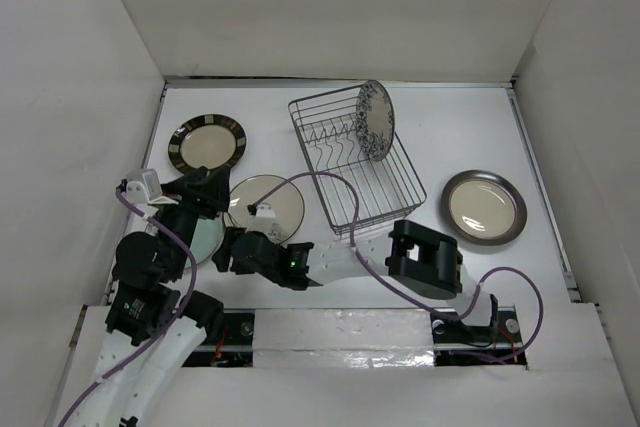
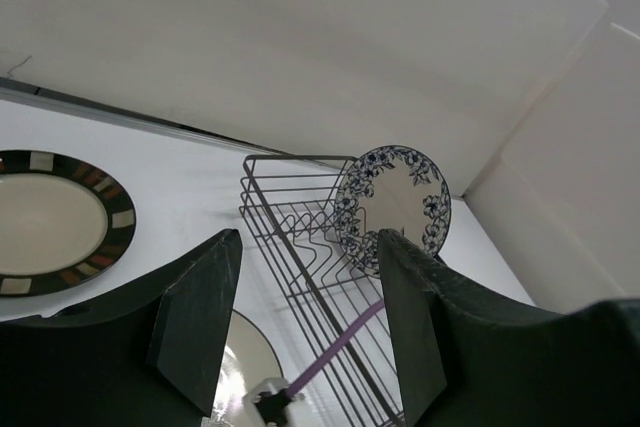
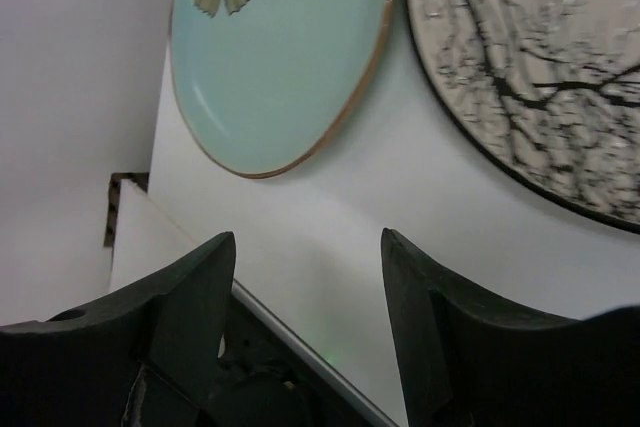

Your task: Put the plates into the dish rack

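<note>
The bare gap at the pale teal plate's edge by the tree-drawing plate has room for one fingertip. I need to move my right gripper outward onto that edge.
The dish rack stands at the table's middle back. A blue floral plate is upright in its far end. Flat on the table lie a dark-striped rim plate, a tree-drawing plate, a pale teal plate and a grey-brown rim plate. My left gripper hangs open and empty high up, facing the rack and the dark-striped plate. The right gripper is open and empty, low over bare table just in front of the teal and tree plates.
White walls close in the table on the left, back and right. The right arm stretches across the near edge towards the left, and its purple cable loops past the rack's front corner. The left arm partly covers the teal plate.
</note>
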### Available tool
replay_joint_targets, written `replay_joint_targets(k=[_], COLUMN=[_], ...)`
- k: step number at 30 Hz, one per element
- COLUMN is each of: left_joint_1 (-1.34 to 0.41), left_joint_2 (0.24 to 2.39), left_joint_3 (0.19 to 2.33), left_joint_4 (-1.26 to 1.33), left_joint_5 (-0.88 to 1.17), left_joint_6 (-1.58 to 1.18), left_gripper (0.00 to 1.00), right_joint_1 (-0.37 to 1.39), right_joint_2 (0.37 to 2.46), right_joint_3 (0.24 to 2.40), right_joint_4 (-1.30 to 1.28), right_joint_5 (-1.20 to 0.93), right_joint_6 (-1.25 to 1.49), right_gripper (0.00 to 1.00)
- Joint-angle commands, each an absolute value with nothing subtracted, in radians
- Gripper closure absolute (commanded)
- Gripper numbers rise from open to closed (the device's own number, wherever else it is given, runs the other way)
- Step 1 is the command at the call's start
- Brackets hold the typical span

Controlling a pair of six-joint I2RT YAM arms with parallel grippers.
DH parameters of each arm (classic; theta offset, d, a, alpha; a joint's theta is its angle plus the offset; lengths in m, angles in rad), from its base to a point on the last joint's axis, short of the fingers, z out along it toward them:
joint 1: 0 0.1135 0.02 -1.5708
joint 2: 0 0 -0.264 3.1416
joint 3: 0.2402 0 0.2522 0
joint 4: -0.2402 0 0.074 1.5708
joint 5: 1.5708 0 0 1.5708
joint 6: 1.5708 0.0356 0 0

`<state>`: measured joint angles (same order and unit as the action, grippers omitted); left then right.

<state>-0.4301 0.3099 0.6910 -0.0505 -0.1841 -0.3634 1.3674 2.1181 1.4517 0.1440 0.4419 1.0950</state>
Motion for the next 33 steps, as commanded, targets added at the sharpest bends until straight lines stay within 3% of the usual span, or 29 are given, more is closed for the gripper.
replay_joint_targets(k=[1, 16, 28, 33], left_joint_1=[-0.426, -0.426, -0.426, -0.426], left_joint_2=[0.281, 0.288, 0.282, 0.291], left_joint_3=[0.727, 0.729, 0.721, 0.724], left_joint_4=[-0.005, 0.017, 0.015, 0.017], left_joint_5=[-0.183, -0.172, -0.179, -0.158], left_joint_6=[-0.376, -0.364, -0.356, -0.357], left_gripper=[0.46, 0.46, 0.45, 0.46], right_joint_1=[1.371, 1.302, 1.264, 1.284], right_joint_2=[2.183, 2.425, 2.500, 2.355], right_joint_3=[1.549, 1.913, 1.980, 1.767], right_joint_4=[0.189, 0.003, -0.078, -0.026], right_joint_5=[0.377, 0.229, 0.110, 0.201], right_joint_6=[1.065, 1.026, 1.058, 1.061], right_gripper=[0.34, 0.34, 0.37, 0.39])
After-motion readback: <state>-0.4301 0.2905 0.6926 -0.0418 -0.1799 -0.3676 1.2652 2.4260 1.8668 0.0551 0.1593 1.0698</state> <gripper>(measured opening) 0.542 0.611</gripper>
